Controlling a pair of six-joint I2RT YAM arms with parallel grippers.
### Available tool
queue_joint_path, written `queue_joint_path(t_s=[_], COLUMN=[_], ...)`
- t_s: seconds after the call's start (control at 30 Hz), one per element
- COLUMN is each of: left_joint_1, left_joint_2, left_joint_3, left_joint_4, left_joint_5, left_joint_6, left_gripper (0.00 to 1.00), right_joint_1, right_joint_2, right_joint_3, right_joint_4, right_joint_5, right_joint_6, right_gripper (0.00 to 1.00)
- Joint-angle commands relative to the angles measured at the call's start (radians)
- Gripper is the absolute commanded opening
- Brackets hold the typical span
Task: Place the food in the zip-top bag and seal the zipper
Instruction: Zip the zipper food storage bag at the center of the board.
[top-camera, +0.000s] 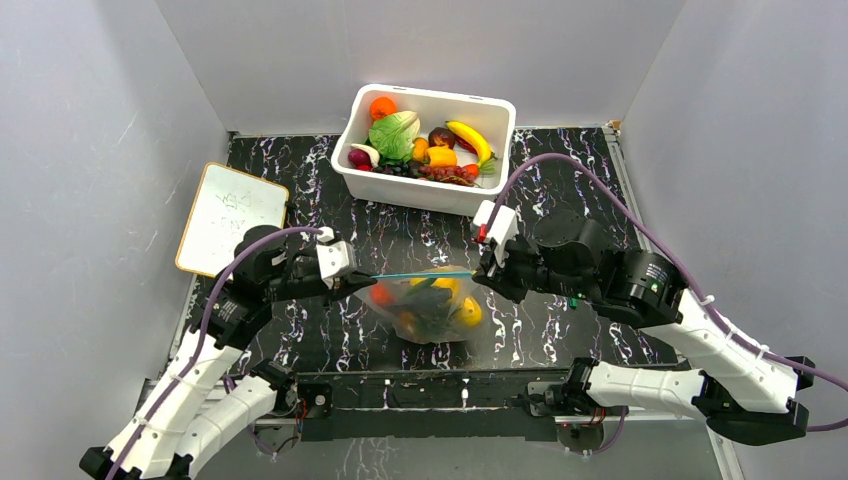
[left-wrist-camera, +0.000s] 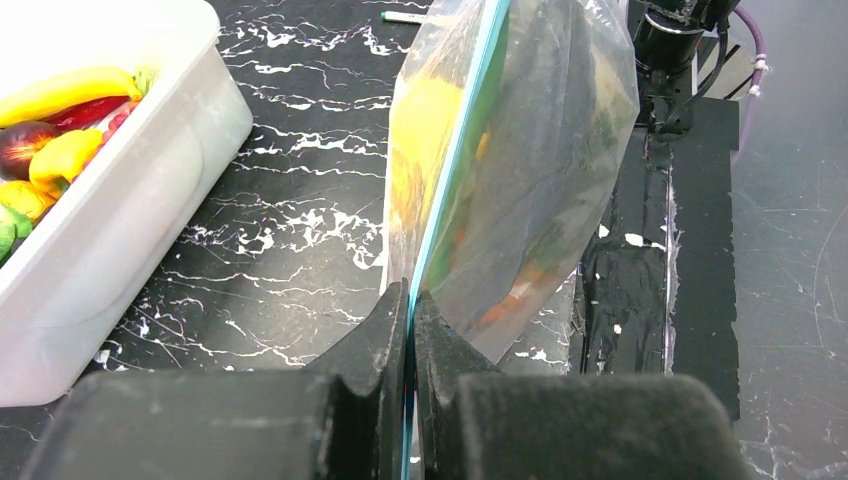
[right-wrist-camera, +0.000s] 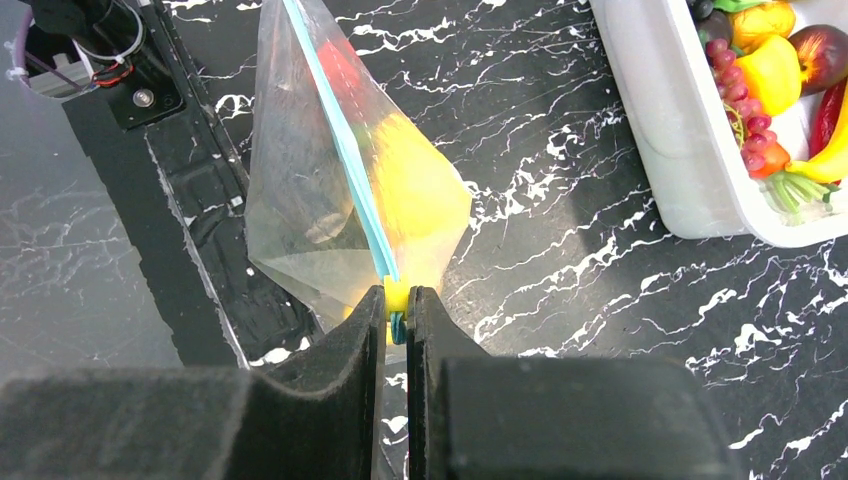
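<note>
Next, my right gripper moves down toward the marbled tabletop below the yellow slider (right-wrist-camera: 396, 295) and releases that end of the zipper there. The slider sits at the zipper's end.
The clear zip-top bag (top-camera: 430, 305) hangs between my two grippers over the table's near middle, with yellow, orange and green toy food (top-camera: 440, 300) inside. Its teal zipper (top-camera: 425, 274) is stretched taut in a straight line. My left gripper (top-camera: 352, 277) is shut on the zipper's left end, as the left wrist view (left-wrist-camera: 410, 300) shows. My right gripper (top-camera: 482, 272) is shut on the yellow slider (right-wrist-camera: 396, 295) at the zipper's right end. The bag (left-wrist-camera: 520, 170) bulges below the strip (right-wrist-camera: 340, 150).
A white tub (top-camera: 425, 185) with more toy fruit and vegetables stands at the back centre. A small whiteboard (top-camera: 232, 215) lies at the left. Grey walls enclose the black marbled table (top-camera: 560, 330).
</note>
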Motion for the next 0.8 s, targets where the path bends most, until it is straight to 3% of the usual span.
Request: queue_joint_path(t_s=[0.0,0.2,0.4,0.6,0.77], left_joint_1=[0.025,0.025,0.025,0.025,0.025], left_joint_2=[-0.034,-0.051,-0.078,-0.104,-0.112], left_joint_3=[0.006,0.034,0.100,0.043,0.017], left_joint_4=[-0.086,-0.089,-0.177,-0.139,-0.019], left_joint_5=[-0.124,-0.057,-0.061,-0.139,-0.207], left_joint_6=[-0.011,-0.060,-0.093,-0.136,-0.212], left_gripper=[0.00,0.00,0.00,0.01,0.28], right_joint_1=[-0.017,-0.017,-0.017,-0.016,-0.017], right_joint_2=[-0.066,-0.083,-0.105,-0.072,-0.016], right_joint_3=[0.050,-0.102,-0.273,-0.414,-0.447], right_joint_4=[-0.080,0.146,0.361,0.487,0.546], right_joint_5=[0.137,-0.125,-0.238,-0.115,0.063], right_joint_6=[0.028,0.071,0.196,0.296,0.302], right_gripper=[0.00,0.00,0.00,0.00,0.00])
